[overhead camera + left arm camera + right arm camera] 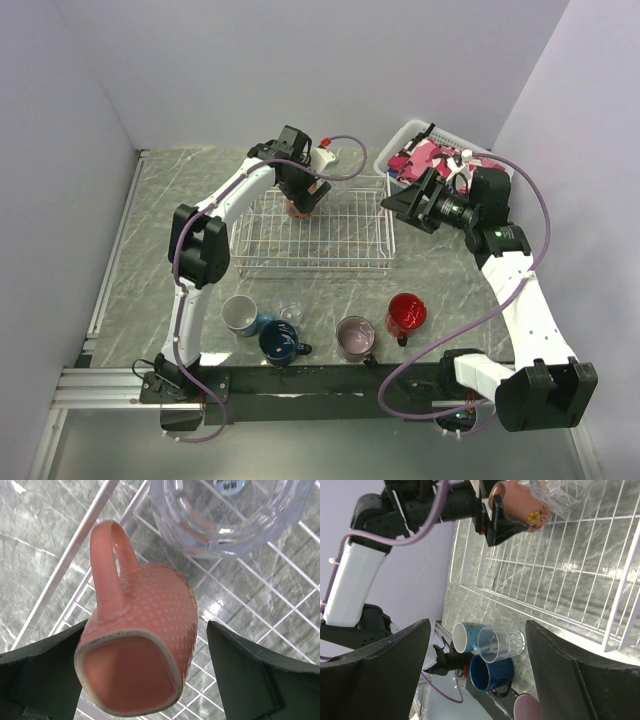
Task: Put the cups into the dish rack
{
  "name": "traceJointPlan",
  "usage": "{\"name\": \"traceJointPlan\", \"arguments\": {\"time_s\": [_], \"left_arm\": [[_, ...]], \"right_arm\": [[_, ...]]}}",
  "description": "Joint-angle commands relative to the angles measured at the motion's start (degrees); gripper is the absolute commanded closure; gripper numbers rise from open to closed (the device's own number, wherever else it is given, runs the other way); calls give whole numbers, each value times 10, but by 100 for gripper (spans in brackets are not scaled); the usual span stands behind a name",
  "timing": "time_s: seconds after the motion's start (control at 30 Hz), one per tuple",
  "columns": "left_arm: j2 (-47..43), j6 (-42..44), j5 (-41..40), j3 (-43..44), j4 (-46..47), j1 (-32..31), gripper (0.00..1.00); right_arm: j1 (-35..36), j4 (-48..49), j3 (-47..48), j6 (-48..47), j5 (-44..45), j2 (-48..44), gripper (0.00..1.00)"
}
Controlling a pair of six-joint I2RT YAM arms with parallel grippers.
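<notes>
My right gripper moves back and down onto the red mug's rim beside the mauve mug next, as the red one stands below the gripper, nearer my base.
The salmon-orange mug (150, 620) lies inside the wire dish rack (310, 268), base toward my left wrist camera, next to a clear glass (225, 515) in the rack. My left gripper (146, 630) is open around the mug, with a gap at the right finger. From above, the left gripper (303, 198) is over the mug (297, 209) at the rack's far side. My right gripper (405, 205) is open and empty, right of the rack. A teal mug (240, 315), a clear glass (291, 314), a navy mug (280, 343), a mauve mug (355, 338) and a red mug (406, 314) stand in front of the rack.
A white plastic basket (400, 150) of pink cloth stands at the back right, behind the right arm. In the right wrist view the open right gripper (477, 625) frames the teal mug (465, 635), the glass (502, 642) and the navy mug (490, 672).
</notes>
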Motion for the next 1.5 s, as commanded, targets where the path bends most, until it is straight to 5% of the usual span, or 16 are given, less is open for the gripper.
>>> {"name": "traceJointPlan", "arguments": {"time_s": [0.0,0.4,0.7,0.9,0.97,1.0,1.17,1.47], "left_arm": [[-2,-19,43,41,17,0,4],[0,-80,140,37,58,-13,4],[-8,-75,118,65,58,-7,4],[-43,-73,111,115,28,36,3],[-63,-74,115,114,31,49,4],[-84,-74,116,114,29,61,4],[-153,-65,150,98,-23,99,4],[-277,-89,226,19,-49,145,4]], "right_arm": [[-4,17,-11,2,-5,-19,16],[-4,19,-21,7,-11,-23,17],[-3,-16,-3,-22,1,-19,17],[82,-228,78,-162,102,17,12],[131,-299,100,-194,196,34,17],[178,-324,121,-198,219,43,27],[250,-482,158,-160,318,77,26],[323,-574,93,-96,327,33,41]]}}
